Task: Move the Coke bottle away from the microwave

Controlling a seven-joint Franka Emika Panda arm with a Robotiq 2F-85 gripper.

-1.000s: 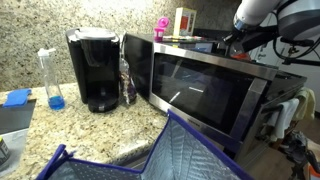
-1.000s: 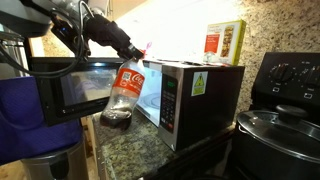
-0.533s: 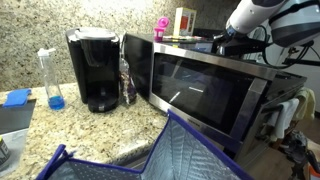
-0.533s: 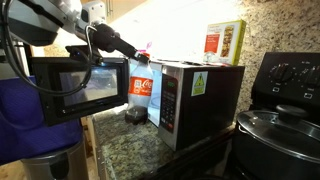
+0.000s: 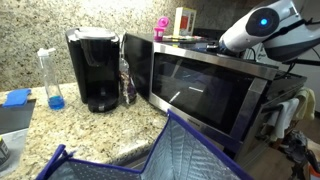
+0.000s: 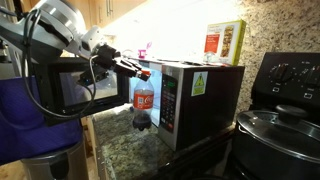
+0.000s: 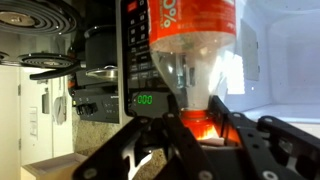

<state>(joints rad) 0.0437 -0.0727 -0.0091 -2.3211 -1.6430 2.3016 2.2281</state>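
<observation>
My gripper holds the bottle's neck and should next lower and draw away from the microwave (image 6: 200, 95) until the hanging base stands on the bare granite counter below, then release it.
The Coke bottle (image 6: 143, 100) has a red label and a little dark liquid at its bottom. It hangs upright just left of the steel microwave (image 6: 200, 95), with its base at the granite counter or just above it. My gripper (image 6: 140, 71) is shut on its red cap. In the wrist view the bottle (image 7: 190, 40) runs away from the gripper (image 7: 195, 126), with the cap squeezed between the black fingers (image 7: 160, 140). The microwave's green display (image 7: 145, 100) glows beside it. In an exterior view only my arm (image 5: 258, 27) shows above the microwave (image 5: 200, 90), and the held bottle is hidden.
A black coffee maker (image 5: 95, 68) stands left of the microwave, with a clear plastic bag (image 5: 127, 82) between them. A clear bottle with blue liquid (image 5: 50, 80) is further left. A blue quilted bag (image 5: 170, 150) fills the foreground. A stove with a pot (image 6: 280, 125) is to the right.
The Coke bottle has swung from a tilt to upright. It moved right and slightly down, closer to the steel microwave. My arm shifted down and slightly left in the exterior view where the bottle is hidden, and the grip is unchanged.
</observation>
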